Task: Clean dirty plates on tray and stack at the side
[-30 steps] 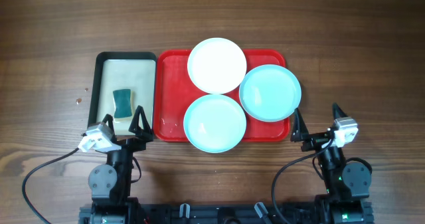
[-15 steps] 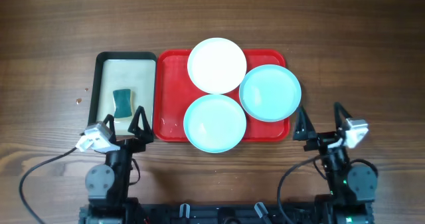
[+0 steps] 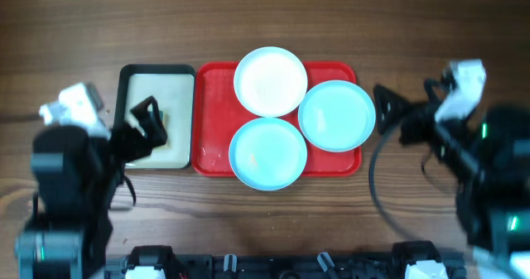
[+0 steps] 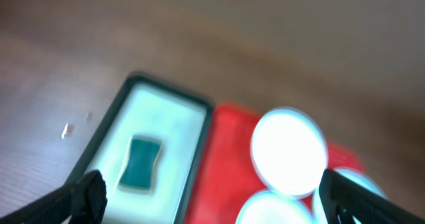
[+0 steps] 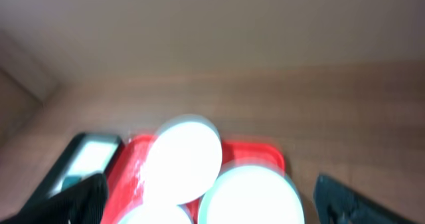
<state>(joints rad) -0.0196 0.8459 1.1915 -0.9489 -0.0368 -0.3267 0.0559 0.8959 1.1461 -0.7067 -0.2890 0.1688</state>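
I will move my right gripper down and to the left in the overhead view, onto the white plate's rim (image 3: 305, 75) (image 5: 220, 149), where the bare red tray leaves the white plate's rim clear.
The red tray (image 3: 214, 105) holds three plates: a white plate (image 3: 270, 81) at the back and two aqua plates, one at the front (image 3: 267, 152) and one at the right (image 3: 336, 115), which overhangs the rim. The front aqua plate carries small specks. My left gripper (image 3: 149, 128) is open and empty, raised over the black-rimmed tray. My right gripper (image 3: 406, 105) is open and empty, raised just right of the red tray. The blurred left wrist view shows the white plate (image 4: 289, 149) between the open fingers (image 4: 212, 197). The right wrist view shows the white plate (image 5: 182, 157) and an aqua plate (image 5: 252, 194) between its open fingers (image 5: 209, 201).
A black-rimmed tray (image 3: 157, 70) with a cream inside lies against the red tray's left side. It holds a teal sponge (image 4: 141, 162), hidden under my left gripper in the overhead view. Bare wooden table (image 3: 464, 31) lies on all sides.
Both arms have risen almost straight up, the left over the black-rimmed tray, the right beside the red tray. The plates have not moved.
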